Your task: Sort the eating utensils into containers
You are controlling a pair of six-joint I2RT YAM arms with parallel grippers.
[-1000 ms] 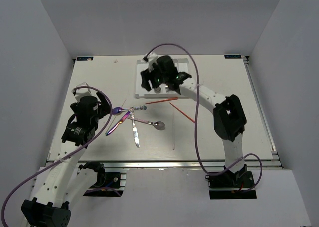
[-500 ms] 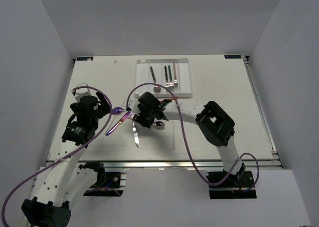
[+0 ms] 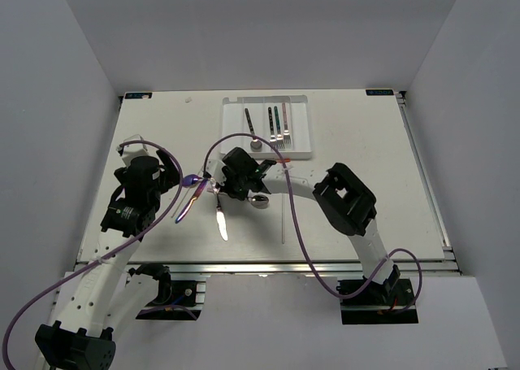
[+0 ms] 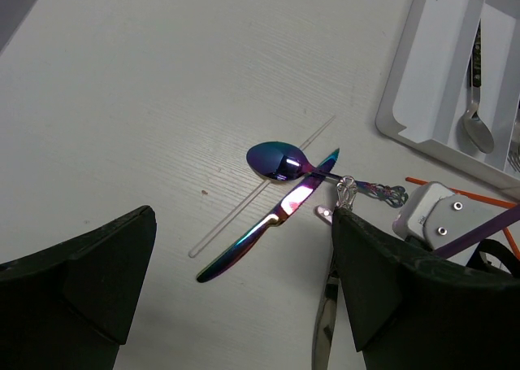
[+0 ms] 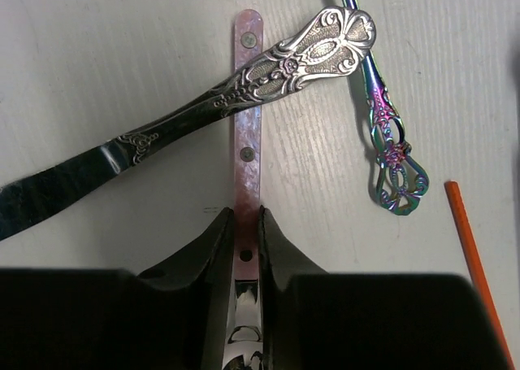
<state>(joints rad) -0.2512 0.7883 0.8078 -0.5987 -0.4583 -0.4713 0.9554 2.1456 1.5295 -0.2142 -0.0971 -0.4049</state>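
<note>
The right gripper carries the spoon up and outward next, turning, over the tray's middle compartment and releases it, since a spoon already lies there.
My right gripper is shut on the pink riveted handle of a spoon lying flat on the table. Its bowl pokes out beside the gripper in the top view. An ornate silver knife lies across that handle. An iridescent ornate handle lies just right of it. My left gripper hangs open above the table, near an iridescent knife and iridescent spoon. The white divided tray at the back holds a spoon and forks.
An orange chopstick lies right of my right fingers. A clear chopstick sits under the iridescent spoon, and another lies near the table's middle. The silver knife's blade points toward the front edge.
My right arm has swung from over the tray down to the pile at centre-left, and its jaws have closed on the pink handle. The left arm has not moved.
</note>
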